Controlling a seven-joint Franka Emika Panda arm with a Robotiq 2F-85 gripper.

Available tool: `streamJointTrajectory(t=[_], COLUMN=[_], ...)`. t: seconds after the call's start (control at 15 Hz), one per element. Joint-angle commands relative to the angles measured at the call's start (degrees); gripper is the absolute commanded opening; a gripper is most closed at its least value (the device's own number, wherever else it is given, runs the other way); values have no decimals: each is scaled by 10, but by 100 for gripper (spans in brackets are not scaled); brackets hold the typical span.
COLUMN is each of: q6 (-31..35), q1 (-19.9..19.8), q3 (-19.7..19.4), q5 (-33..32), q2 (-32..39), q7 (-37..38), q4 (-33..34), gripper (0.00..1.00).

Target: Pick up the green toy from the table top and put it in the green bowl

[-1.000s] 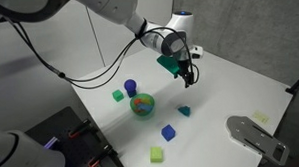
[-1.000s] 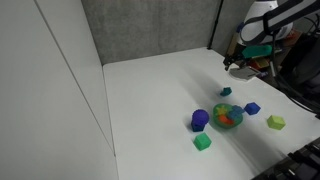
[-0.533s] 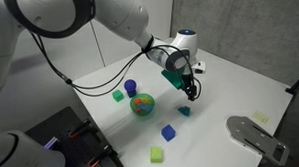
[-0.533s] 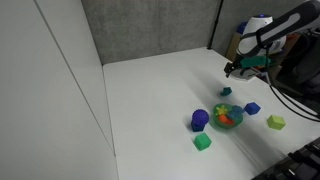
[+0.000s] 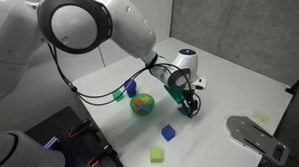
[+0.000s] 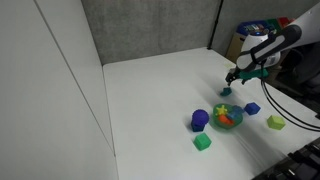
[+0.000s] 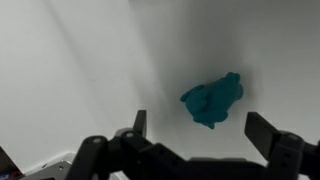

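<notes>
I need to lower my gripper next, with its fingers open, over the green toy's middle [image 6: 227, 91] [image 7: 212, 99] and then close it, because the toy is still on the tabletop below the fingers.
The green toy [image 7: 212, 100], a small teal figure, lies on the white table. In the wrist view it sits between and just ahead of my two open fingers. My gripper [image 7: 202, 128] is open and empty, low over the toy. In an exterior view the gripper [image 6: 232, 84] hangs just above the toy [image 6: 226, 92]. In an exterior view the gripper [image 5: 191, 103] mostly hides the toy. The green bowl [image 5: 133, 102] with coloured things in it stands a short way from the toy and also shows in an exterior view [image 6: 217, 113].
A purple ball on a dark blue cube [image 5: 131, 87] and a bright green cube [image 5: 118, 95] stand beside the bowl. A blue cube [image 5: 168, 133] and a pale yellow-green cube [image 5: 157, 153] lie nearer the table's front. A grey device [image 5: 253, 138] sits at the table's corner.
My gripper has come down and moved over the green toy, with its fingers still open. The toy, bowl and cubes have not moved.
</notes>
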Motion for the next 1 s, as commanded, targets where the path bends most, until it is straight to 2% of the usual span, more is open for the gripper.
streamJointTrajectory(t=[0.0, 0.67, 0.93], q6=[8, 3, 9], q1=[3, -9, -4], q3=[-7, 21, 16], q5=[5, 34, 34], q2=[42, 103, 119], q7=[16, 5, 10], q4=[36, 105, 126], gripper=[100, 100, 100])
